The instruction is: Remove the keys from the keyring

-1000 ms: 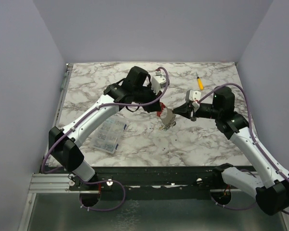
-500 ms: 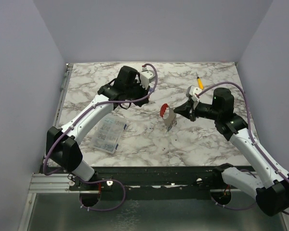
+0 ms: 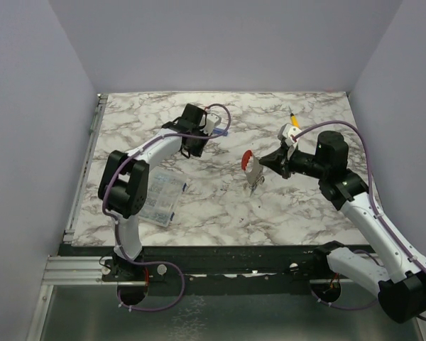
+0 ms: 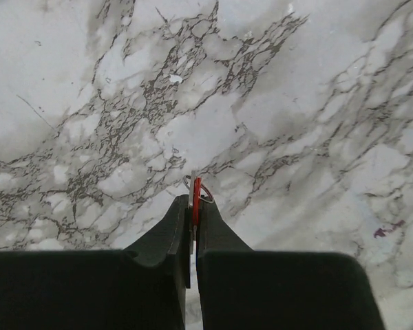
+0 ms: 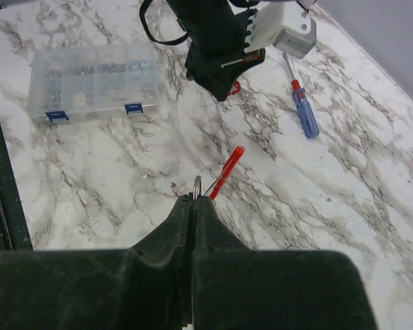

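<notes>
My left gripper moves down next until the key meets the table, then opens, since the marble beneath the key and its red tag (image 4: 196,187) is bare.
The keyring (image 3: 247,158), a red curved loop with a grey strip, hangs above the table's middle, with small keys (image 3: 254,186) dangling under it. My right gripper (image 3: 268,164) is shut on its metal ring. In the right wrist view the ring (image 5: 197,184) sticks out of the shut right gripper (image 5: 195,199), and the red loop (image 5: 226,172) shows edge-on beyond it. My left gripper (image 3: 193,148) stands apart at the back left. In its own view the left gripper (image 4: 194,203) is shut on a metal key (image 4: 197,194) and a red tag joined by a small wire ring, just above the marble.
A clear compartment box (image 3: 160,199) lies at the front left. A blue-and-red screwdriver (image 5: 303,110) lies beside the left arm, and a yellow-handled tool (image 3: 294,122) at the back right. The marble table's far edge (image 3: 220,93) meets grey walls.
My left arm has pulled away from the keyring to the back left, carrying the red key in shut jaws. The right gripper still holds the keyring, shifted slightly right.
</notes>
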`<state>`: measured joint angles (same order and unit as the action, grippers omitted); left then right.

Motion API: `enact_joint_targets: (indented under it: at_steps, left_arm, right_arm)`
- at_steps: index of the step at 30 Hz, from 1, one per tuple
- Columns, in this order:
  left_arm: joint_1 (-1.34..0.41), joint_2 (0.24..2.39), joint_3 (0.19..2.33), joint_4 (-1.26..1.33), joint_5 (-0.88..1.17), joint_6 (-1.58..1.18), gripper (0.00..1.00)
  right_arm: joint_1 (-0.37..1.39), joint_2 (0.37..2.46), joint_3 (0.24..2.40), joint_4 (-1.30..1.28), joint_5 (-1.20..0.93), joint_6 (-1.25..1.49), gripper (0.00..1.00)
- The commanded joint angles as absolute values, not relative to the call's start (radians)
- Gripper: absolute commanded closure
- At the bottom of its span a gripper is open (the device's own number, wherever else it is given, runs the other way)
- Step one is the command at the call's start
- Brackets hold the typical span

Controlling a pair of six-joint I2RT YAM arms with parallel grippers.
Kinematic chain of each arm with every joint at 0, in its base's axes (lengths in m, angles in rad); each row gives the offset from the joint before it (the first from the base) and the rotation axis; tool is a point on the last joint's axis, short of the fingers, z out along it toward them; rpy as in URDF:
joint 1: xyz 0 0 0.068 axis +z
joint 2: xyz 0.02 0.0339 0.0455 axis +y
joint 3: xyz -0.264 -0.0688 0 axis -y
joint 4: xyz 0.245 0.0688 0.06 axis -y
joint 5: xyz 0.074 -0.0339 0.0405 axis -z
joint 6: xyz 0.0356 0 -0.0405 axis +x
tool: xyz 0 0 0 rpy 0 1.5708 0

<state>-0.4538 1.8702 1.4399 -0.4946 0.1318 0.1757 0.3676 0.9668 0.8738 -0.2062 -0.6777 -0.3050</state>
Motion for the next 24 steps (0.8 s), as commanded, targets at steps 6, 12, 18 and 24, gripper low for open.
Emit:
enact_joint_targets:
  at_steps: [6,12,18,24]
  left_arm:
    - [-0.434,2.062,1.552,-0.474,0.093,0.173,1.00]
    - [-0.433,2.094,1.533,-0.475,0.094,0.100,0.96]
    - [-0.432,2.100,1.567,-0.525,0.110,0.087,0.61]
    - [-0.432,2.025,1.633,-0.597,0.170,0.083,0.34]
  right_arm:
    - [0.372,0.928,0.879,-0.241,-0.621,-0.292,0.99]
    - [0.372,0.930,0.882,-0.250,-0.606,-0.301,0.99]
    - [0.373,0.956,0.902,-0.258,-0.622,-0.307,0.99]
    - [0.373,0.983,0.922,-0.259,-0.653,-0.309,0.99]
